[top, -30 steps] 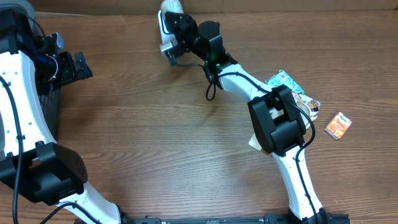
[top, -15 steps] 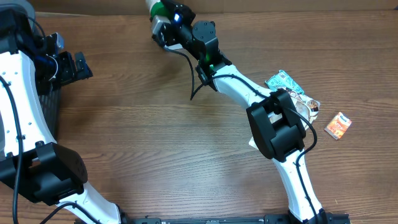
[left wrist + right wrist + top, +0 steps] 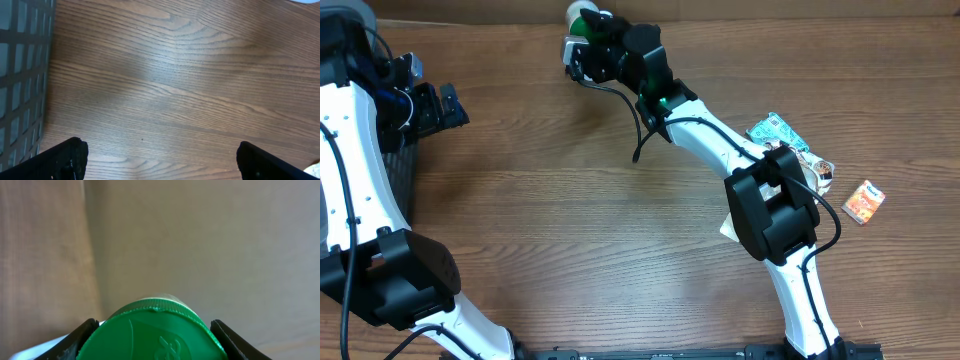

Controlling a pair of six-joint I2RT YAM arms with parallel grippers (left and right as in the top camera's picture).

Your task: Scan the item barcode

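Other packs lie beside the teal packet, so my right gripper should move back, to the right in the overhead view and down to let go of the item there.
The item is a container with a green ribbed lid (image 3: 152,330), and my right gripper (image 3: 156,341) is shut on it, one black finger on each side of the lid. Seen from overhead, the item (image 3: 580,17) is held at the far edge of the table by the right gripper (image 3: 584,42), with its green lid and a bit of white showing. No barcode shows in any view. My left gripper (image 3: 448,105) is far to the left, open and empty. In the left wrist view its fingertips (image 3: 67,160) stand wide apart over bare wood.
A dark grid basket (image 3: 20,75) lies at the table's left edge beside the left gripper. On the right lie a teal packet (image 3: 775,130), a small printed pack (image 3: 819,168) and an orange packet (image 3: 864,201). A cardboard wall runs along the far edge.
The right wrist has turned and shifted slightly left with the item, so the green lid shows where the white body showed before. The left arm has not moved.
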